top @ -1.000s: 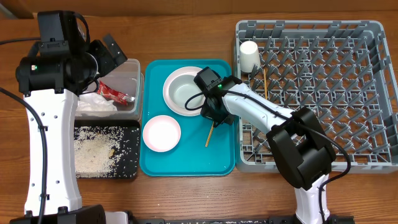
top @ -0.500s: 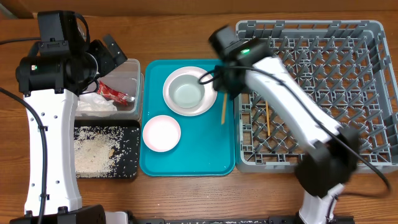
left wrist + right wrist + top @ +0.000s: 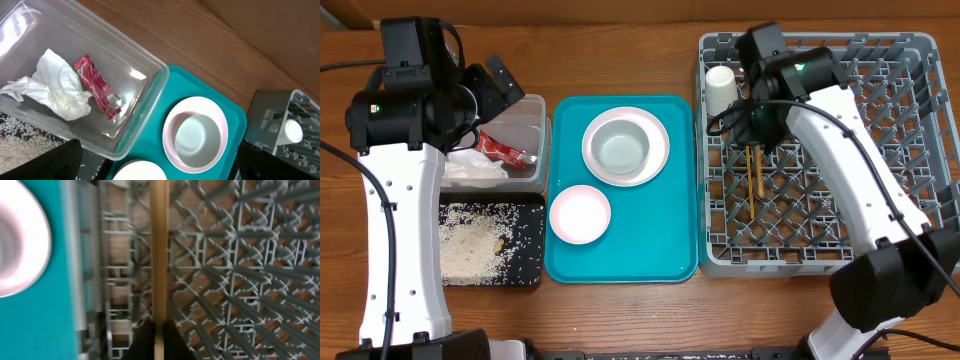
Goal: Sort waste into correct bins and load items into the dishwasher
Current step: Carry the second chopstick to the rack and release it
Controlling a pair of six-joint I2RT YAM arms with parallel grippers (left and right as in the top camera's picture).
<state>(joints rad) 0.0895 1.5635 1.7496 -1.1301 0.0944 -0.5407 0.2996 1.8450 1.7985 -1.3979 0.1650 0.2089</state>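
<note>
My right gripper is holding the chopstick (image 3: 761,172) still above the rack's bars, so it will lower it down into the rack, beside the second chopstick.
My right gripper (image 3: 758,132) is shut on a wooden chopstick (image 3: 761,172) and holds it over the left part of the grey dish rack (image 3: 910,150). In the right wrist view the chopstick (image 3: 160,255) runs straight up from my gripper (image 3: 159,330). The second chopstick (image 3: 751,195) lies in the rack beside it. A white cup (image 3: 721,90) stands in the rack's back left corner. The grey-green bowl (image 3: 621,150) sits on the pinkish plate (image 3: 655,165), and the pink bowl (image 3: 580,214) lies near it. My left gripper (image 3: 498,85) is open above the clear tub (image 3: 535,110).
The bowls and plate rest on a teal tray (image 3: 670,240). The clear tub (image 3: 145,110) holds the red wrapper (image 3: 97,90) and the white napkin (image 3: 57,87). The black tray (image 3: 525,270) in front of it holds rice (image 3: 475,245).
My right gripper has lifted the chopstick off the teal tray and carried it right, over the rack's left side. The left arm has not moved.
</note>
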